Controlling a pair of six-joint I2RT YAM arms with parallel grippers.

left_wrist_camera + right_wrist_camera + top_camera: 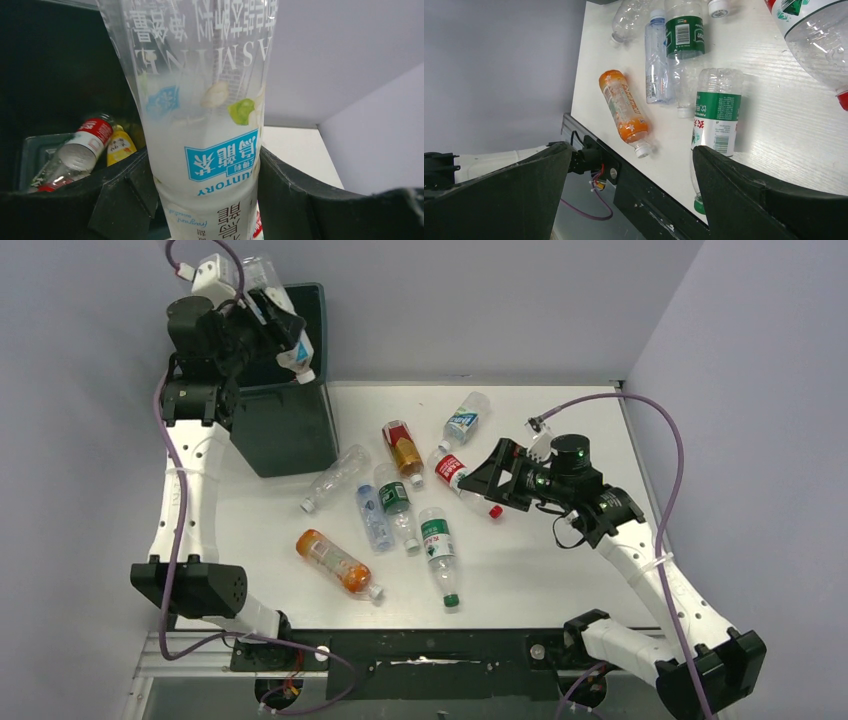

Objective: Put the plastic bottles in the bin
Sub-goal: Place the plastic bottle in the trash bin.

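Note:
The clear bottle's cap overlaps the bin's near rim, so my left gripper needs to move outward and left in the top view, over the bin's opening.
My left gripper (272,328) is raised over the open top of the dark green bin (290,425), shut on a clear bottle with a white and blue label (290,335), its cap pointing down. The left wrist view shows that bottle (210,125) clamped between both fingers, with a red-labelled bottle (82,150) and a yellow one (119,146) lying inside the bin (50,75). My right gripper (485,485) hangs open just above a red-labelled bottle (455,472) on the table, with nothing between its fingers (734,190).
Several bottles lie on the white table (560,570): a blue-labelled one (463,420), a red and gold one (403,447), a clear one (335,477), two green-labelled (393,498) (438,545), a bluish one (372,515) and an orange one (335,560). Grey walls stand close round.

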